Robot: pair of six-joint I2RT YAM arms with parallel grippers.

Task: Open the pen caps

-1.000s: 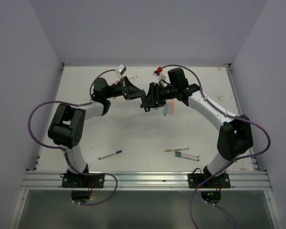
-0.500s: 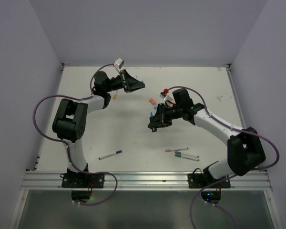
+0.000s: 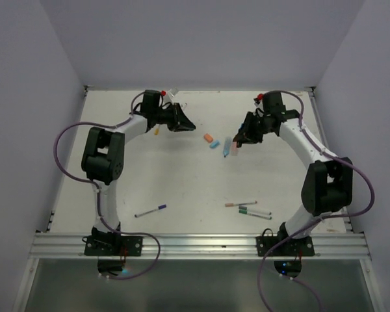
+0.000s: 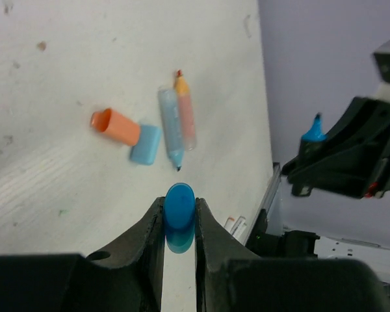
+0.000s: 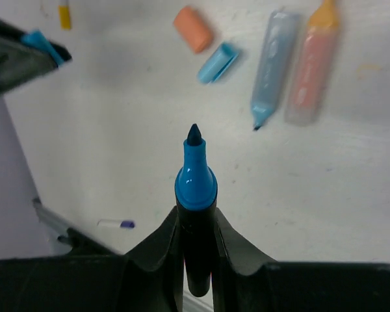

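Note:
The left gripper will lower the dark blue cap and let go of it next to the orange and light blue caps, which already lie loose together.
My left gripper (image 4: 179, 218) is shut on a dark blue pen cap (image 4: 179, 207), held above the table at the back left (image 3: 185, 122). My right gripper (image 5: 196, 224) is shut on a black marker (image 5: 195, 188) whose blue tip is bare, at the back right (image 3: 239, 140). Between the two arms, an orange cap (image 3: 208, 138) and a light blue cap (image 3: 214, 144) lie loose beside two uncapped highlighters, one blue (image 3: 227, 146) and one orange (image 3: 234, 148). A thin white pen with a yellow cap (image 3: 156, 130) lies left of the left gripper's fingers.
Near the front edge lie a thin white pen with a purple cap (image 3: 150, 210) and, further right, two or three more thin pens (image 3: 250, 208). Lilac walls close in the table on the left, back and right.
The two grippers were together at mid-table a second ago and have drawn apart. The left has gone down with the blue cap. The right has swung to the back right with the uncapped marker.

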